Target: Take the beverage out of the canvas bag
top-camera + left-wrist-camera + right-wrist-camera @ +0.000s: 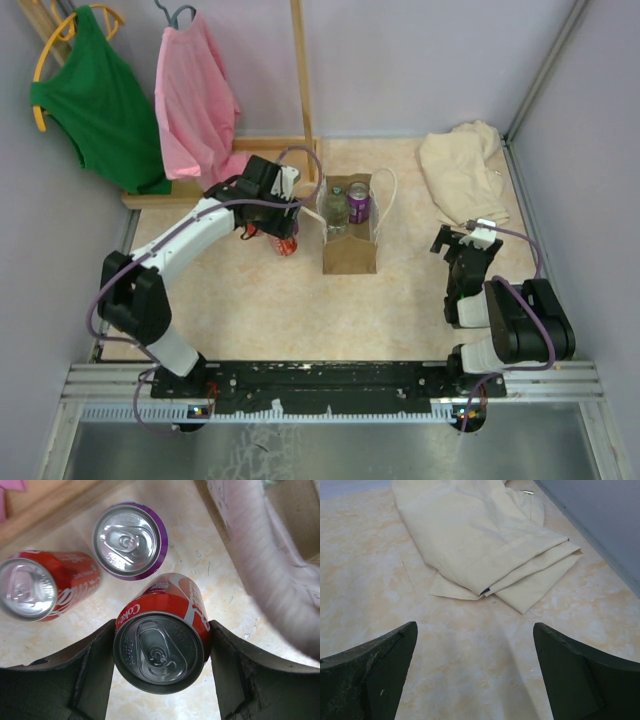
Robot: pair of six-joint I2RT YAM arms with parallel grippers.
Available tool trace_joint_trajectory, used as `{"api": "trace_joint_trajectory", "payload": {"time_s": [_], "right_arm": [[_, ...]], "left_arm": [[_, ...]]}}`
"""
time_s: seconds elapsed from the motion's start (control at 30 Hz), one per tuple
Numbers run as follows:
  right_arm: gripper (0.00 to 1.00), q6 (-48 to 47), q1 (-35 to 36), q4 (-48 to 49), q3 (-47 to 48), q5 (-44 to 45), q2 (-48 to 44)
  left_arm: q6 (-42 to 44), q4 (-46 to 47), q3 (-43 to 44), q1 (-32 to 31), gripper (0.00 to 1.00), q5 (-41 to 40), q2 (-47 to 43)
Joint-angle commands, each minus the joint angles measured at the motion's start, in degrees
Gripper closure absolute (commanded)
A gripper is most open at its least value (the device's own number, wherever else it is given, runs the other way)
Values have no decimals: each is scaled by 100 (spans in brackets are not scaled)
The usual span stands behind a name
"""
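Observation:
The bare table beside the canvas bag (350, 255) is clear short of the purple can, so I need to lower the red can (287, 245) there with my left gripper.
The brown canvas bag (350, 255) stands upright mid-table with white loop handles (385, 195). Inside it show a green-capped bottle (337, 208) and a purple can (359, 203). My left gripper (285, 232) is just left of the bag, shut on a red cola can (287, 245). In the left wrist view, the gripper (162, 630) has both fingers against the sides of that can (160, 652), low over the table. A blurred bag handle (270, 580) passes on the right. My right gripper (462, 240) is open and empty (475, 645) over bare table at the right.
A second red can (45, 587) and a purple can (131, 540) stand on the table beyond the held can. A beige cloth heap (462, 170) lies back right, also in the right wrist view (485, 535). Green (95, 100) and pink (195, 95) shirts hang on a wooden rack (300, 80).

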Motion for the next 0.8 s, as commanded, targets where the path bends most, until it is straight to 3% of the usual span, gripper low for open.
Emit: {"api": "trace_joint_trajectory", "payload": {"time_s": [0.0,0.3,0.4,0.57,0.77], "right_arm": [[1,-72,40,241,172,90,36],[1,-72,40,239,174,88,36],[1,-73,40,238,173,91,36],[1,-66,39,234,174,92,36],[1,-66,40,235,174,94,36]], "left_arm": [[-136,-200,442,-120,100,-139,410],[-178,-187,530,-352,99,-277,768],[-197,-324,630,-423,82,-410,852],[-232,-476,680,-474,69,-576,891],[-257,-599,666,-527,72,-813,855]]}}
